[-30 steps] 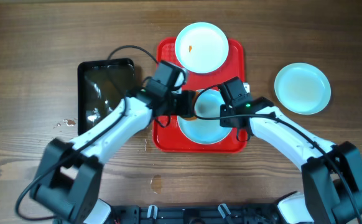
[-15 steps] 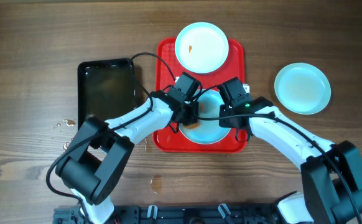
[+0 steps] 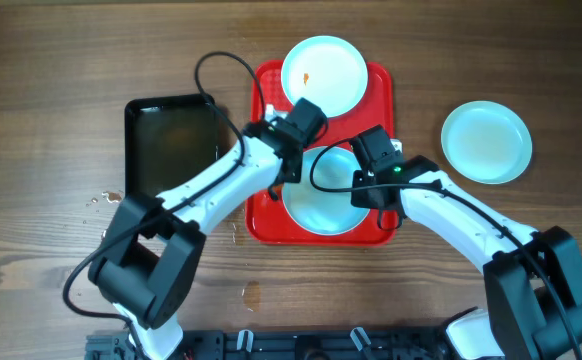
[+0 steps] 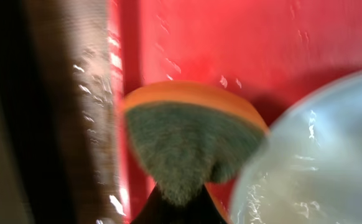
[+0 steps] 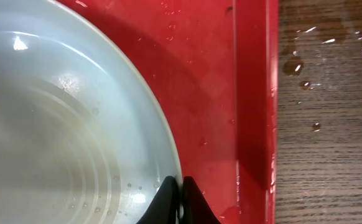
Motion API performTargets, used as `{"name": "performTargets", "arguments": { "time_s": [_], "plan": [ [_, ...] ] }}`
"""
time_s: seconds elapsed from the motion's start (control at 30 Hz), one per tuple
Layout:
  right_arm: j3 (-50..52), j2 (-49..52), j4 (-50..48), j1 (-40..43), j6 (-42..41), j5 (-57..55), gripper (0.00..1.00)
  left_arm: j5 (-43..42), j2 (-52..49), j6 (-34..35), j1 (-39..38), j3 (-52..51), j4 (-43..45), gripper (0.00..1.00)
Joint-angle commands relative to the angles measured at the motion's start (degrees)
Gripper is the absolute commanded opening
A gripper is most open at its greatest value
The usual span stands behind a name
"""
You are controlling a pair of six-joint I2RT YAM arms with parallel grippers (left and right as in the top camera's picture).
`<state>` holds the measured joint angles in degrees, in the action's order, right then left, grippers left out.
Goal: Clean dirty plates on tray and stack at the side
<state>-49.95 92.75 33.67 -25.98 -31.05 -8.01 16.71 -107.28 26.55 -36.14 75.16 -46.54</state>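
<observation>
The near plate is clean, so my left gripper will next move over the black tray (image 4: 13, 112), which is to its left in the overhead view, and let go of the sponge (image 4: 187, 134).
The red tray (image 3: 268, 215) holds two pale plates. The near plate (image 3: 326, 205) is wet with no smear; it also shows in the right wrist view (image 5: 63, 124) and the left wrist view (image 4: 318, 162). My right gripper (image 5: 180, 196) is shut on that plate's right rim (image 3: 363, 186). My left gripper (image 4: 181, 208) is shut on an orange-and-green sponge (image 4: 187, 134), held at the plate's left edge over the tray (image 3: 289, 168). The far plate (image 3: 323, 76) has an orange smear. A third plate (image 3: 486, 142) lies on the table to the right of the tray.
A black tray (image 3: 171, 145) with liquid lies left of the red tray. Water drops dot the wood beside the red tray's right edge (image 5: 296, 65) and near the table's left (image 3: 101, 198).
My left gripper with the sponge has moved from over the plate's middle back to its upper left edge. The right gripper has kept its hold on the rim.
</observation>
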Motion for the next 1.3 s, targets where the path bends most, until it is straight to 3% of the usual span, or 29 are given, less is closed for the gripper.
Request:
{"name": "performTargets", "arguments": {
  "time_s": [0.0,0.27,0.47,0.67,0.9,1.0,1.1,1.13,1.2,1.23,1.27],
  "plan": [
    [0.04,0.79,0.22,0.2,-0.46,-2.73,0.04,0.96,5.14,1.42,3.26,1.79,-2.12,0.04],
    [-2.51,-4.22,-1.57,0.17,14.62,-2.69,0.04,-0.07,7.43,0.98,17.66,1.66,-11.08,0.04],
    [-3.21,-14.32,-1.51,-0.07,21.09,-6.49,0.04,-8.52,7.43,-3.93,30.32,0.87,-9.92,0.04],
    [-3.21,-22.6,-3.26,-5.88,27.52,-24.94,0.04,-17.44,7.41,-7.52,38.6,-5.35,-3.82,0.04],
    [-3.19,-23.74,-5.25,-19.02,35.41,-50.75,0.04,-20.15,7.39,-7.5,40.15,-8.96,-0.79,0.07],
    [-3.19,-22.86,-7.37,-22.91,39.15,-59.01,0.04,-20.13,7.39,-7.5,40.13,-8.96,-0.76,0.21],
    [-3.19,-22.14,-9.31,-25.24,42.73,-61.27,0.04,-20.13,7.39,-7.52,40.13,-8.96,-0.76,0.45],
    [-3.19,-21.86,-9.88,-25.94,43.47,-61.99,0.04,-20.13,7.39,-7.52,40.13,-8.96,-0.79,0.47],
    [-3.19,-21.33,-10.82,-26.93,45.31,-62.38,0.04,-20.13,7.39,-7.52,40.13,-8.96,-0.79,0.6],
    [-3.19,-21.03,-11.39,-27.43,46.21,-62.49,0.04,-20.13,7.39,-7.5,40.11,-8.96,-0.79,0.83],
    [-3.19,-20.85,-11.72,-27.76,46.21,-62.79,0.04,-20.13,7.39,-7.5,40.11,-8.96,-0.79,1.0]
  ]
}}
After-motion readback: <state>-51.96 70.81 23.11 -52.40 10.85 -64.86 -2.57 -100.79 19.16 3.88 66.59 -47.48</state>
